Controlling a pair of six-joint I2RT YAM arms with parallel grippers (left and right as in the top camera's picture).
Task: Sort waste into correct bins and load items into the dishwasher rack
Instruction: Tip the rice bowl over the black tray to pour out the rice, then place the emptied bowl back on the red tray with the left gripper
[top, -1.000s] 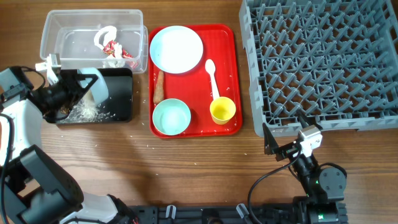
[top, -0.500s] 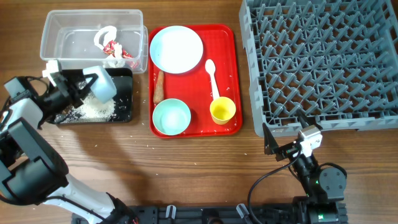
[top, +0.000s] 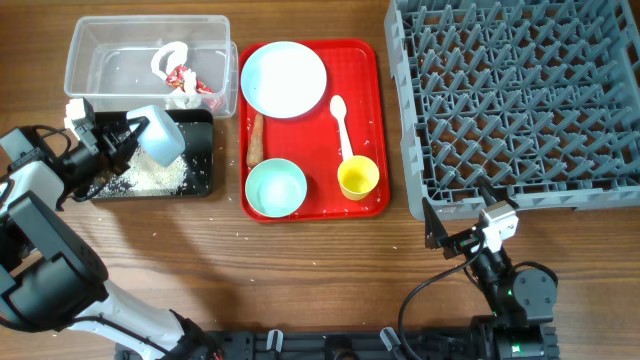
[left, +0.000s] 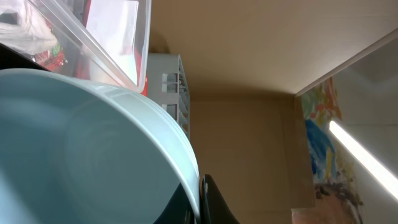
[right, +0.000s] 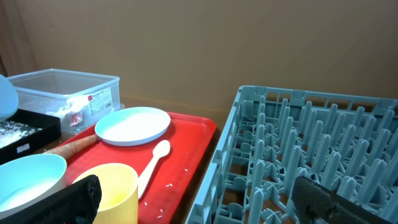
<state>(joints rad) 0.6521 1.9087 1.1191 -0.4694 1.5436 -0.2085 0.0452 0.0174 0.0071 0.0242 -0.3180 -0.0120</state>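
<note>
My left gripper swings to the right in the overhead view to the tray's bare middle (top: 309, 137) next, levels the tipped bowl, then lowers and releases it.
My left gripper (top: 135, 133) is shut on the rim of a pale-blue bowl (top: 160, 137), tipped on its side over the black bin (top: 200, 160). The bowl fills the lower left of the left wrist view (left: 81, 155). White rice grains (top: 150, 178) lie in the black bin. The clear bin (top: 90, 45) holds the red-and-white wrapper (top: 185, 82). On the red tray (top: 370, 120) are the plate (top: 285, 79), the carrot-like stick (top: 256, 140), the spoon (top: 341, 122), a second bowl (top: 275, 187) and the yellow cup (top: 358, 177). My right gripper (top: 455, 228) is open and empty, in front of the grey rack (top: 510, 95).
A few loose rice grains (top: 240, 236) lie on the wooden table in front of the tray. The rack's front edge (right: 249, 137) is close to my right gripper, with the cup (right: 106, 186) and spoon (right: 152, 162) to its left.
My left gripper has tipped the bowl further over the black bin, and more rice now lies in the bin. The right arm has not moved.
</note>
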